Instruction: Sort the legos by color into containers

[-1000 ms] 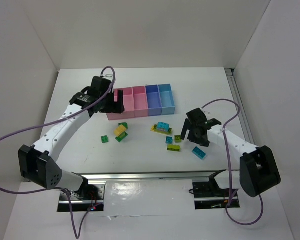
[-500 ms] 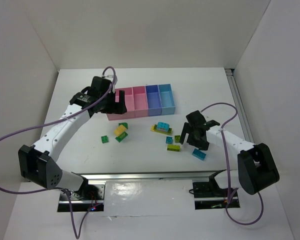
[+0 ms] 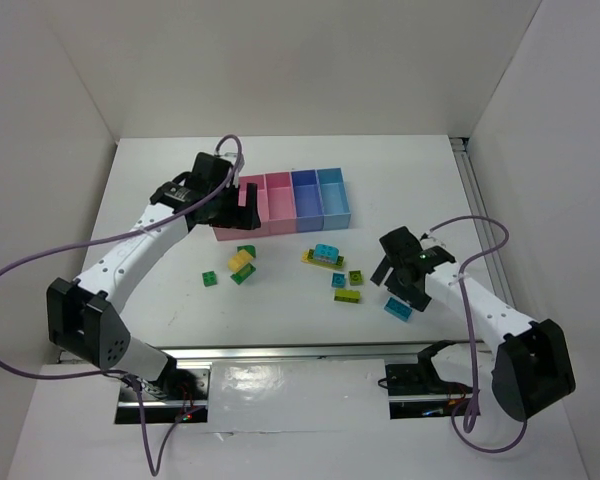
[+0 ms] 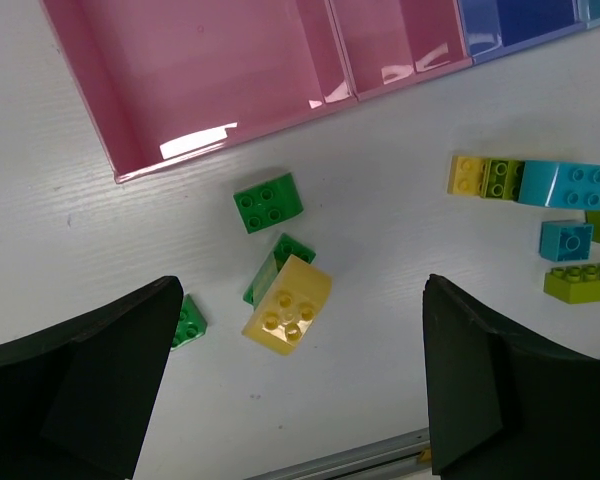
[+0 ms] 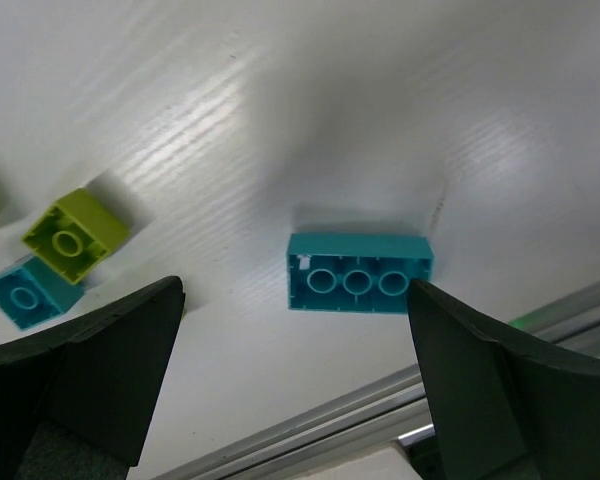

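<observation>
My right gripper moves back toward the bar and down around the cyan brick's short ends next, since the brick lies off-centre beside one finger.
The containers are a joined row: two pink bins (image 3: 278,198) (image 4: 210,80), a blue-violet one (image 3: 306,195) and a light blue one (image 3: 333,193). Legos lie scattered in front of them: a yellow brick (image 4: 288,305) leaning on a dark green one (image 4: 280,255), more green bricks (image 4: 268,202), a yellow-lime-cyan cluster (image 3: 323,256) and a lime brick (image 3: 347,296). My left gripper (image 3: 242,203) (image 4: 300,340) hangs open at the leftmost pink bin, above the yellow brick. My right gripper (image 3: 400,290) (image 5: 295,300) is open low over an upside-down cyan brick (image 3: 398,308) (image 5: 360,273), which lies close to its right finger.
A metal rail (image 5: 380,400) runs along the table's near edge just in front of the cyan brick. A small lime brick (image 5: 75,235) and a small cyan brick (image 5: 25,292) lie left of the right gripper. White walls enclose the table.
My right gripper has moved right and toward the near edge, closer to the cyan brick. My left gripper has shifted slightly right along the pink bin. Both stay open.
</observation>
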### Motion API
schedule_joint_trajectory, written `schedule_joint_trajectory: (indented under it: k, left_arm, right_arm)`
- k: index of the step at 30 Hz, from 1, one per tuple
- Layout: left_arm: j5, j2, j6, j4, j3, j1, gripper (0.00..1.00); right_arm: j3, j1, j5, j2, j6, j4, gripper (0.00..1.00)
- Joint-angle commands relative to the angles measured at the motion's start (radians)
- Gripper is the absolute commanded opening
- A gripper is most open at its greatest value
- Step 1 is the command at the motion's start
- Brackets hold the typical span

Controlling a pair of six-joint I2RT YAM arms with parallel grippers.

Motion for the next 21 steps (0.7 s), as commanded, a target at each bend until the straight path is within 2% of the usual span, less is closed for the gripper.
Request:
schedule_joint_trajectory:
  k: [1,11,21]
  left_arm:
    - [0.012,0.006,0.021,0.008,0.030,-0.006,0.99]
    - [0.012,0.056,0.031,0.008,0.048,-0.024,0.99]
    - [0.012,0.088,0.031,0.008,0.058,-0.034,0.99]
  right_arm:
    - [0.010,0.008,0.023,0.024,0.114,-0.102,1.00]
    - [-0.114,0.008,-0.025,-0.008,0.148,-0.047,1.00]
    - [-0.116,0.008,-0.014,0.072,0.105,0.065,0.98]
